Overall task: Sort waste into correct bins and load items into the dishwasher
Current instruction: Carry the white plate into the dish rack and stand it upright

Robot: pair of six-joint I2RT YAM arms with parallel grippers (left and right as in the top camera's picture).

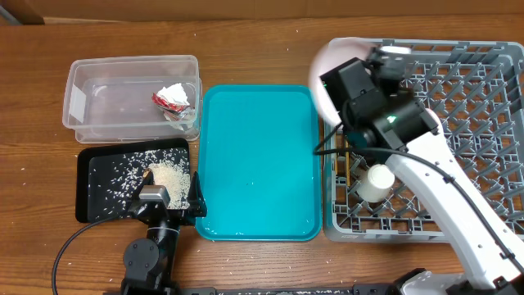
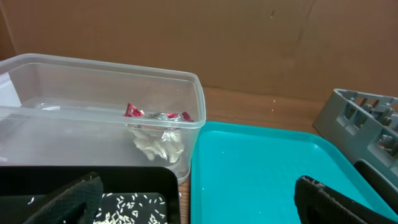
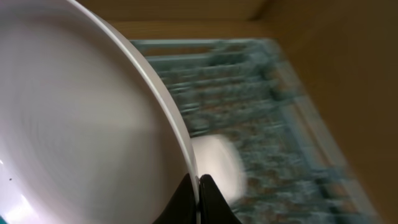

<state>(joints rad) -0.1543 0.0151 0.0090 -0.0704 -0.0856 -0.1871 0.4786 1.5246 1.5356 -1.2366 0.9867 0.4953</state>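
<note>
My right gripper next needs to carry the plate (image 1: pixel 329 59) to the right in the overhead view and down among the rack's wires, as it overhangs the rack's edge by the teal tray.
My right gripper (image 1: pixel 337 82) is shut on the rim of the pale-pink plate (image 1: pixel 329 59), holding it on edge over the left back corner of the grey dish rack (image 1: pixel 483 98). In the right wrist view the fingers (image 3: pixel 198 186) pinch the plate (image 3: pixel 74 124). A white cup (image 1: pixel 377 182) (image 3: pixel 214 165) and the chopsticks (image 1: pixel 348 164) lie in the rack. The clear tub (image 1: pixel 82 90) holds the red-and-silver wrapper (image 1: pixel 172 98) (image 2: pixel 155 115) and the tissue (image 2: pixel 158 143). Rice (image 1: pixel 168 174) lies in the black tray (image 1: pixel 94 192). My left gripper (image 1: pixel 164 201) (image 2: pixel 199 208) is open and empty over that tray's right edge. The bowl is partly visible in the rack.
A large teal tray (image 1: pixel 258 164) (image 2: pixel 267 168) lies between the black tray and the rack. The rack's corner (image 2: pixel 367 124) shows at the right of the left wrist view. The brown cardboard wall (image 1: pixel 246 41) runs behind everything.
</note>
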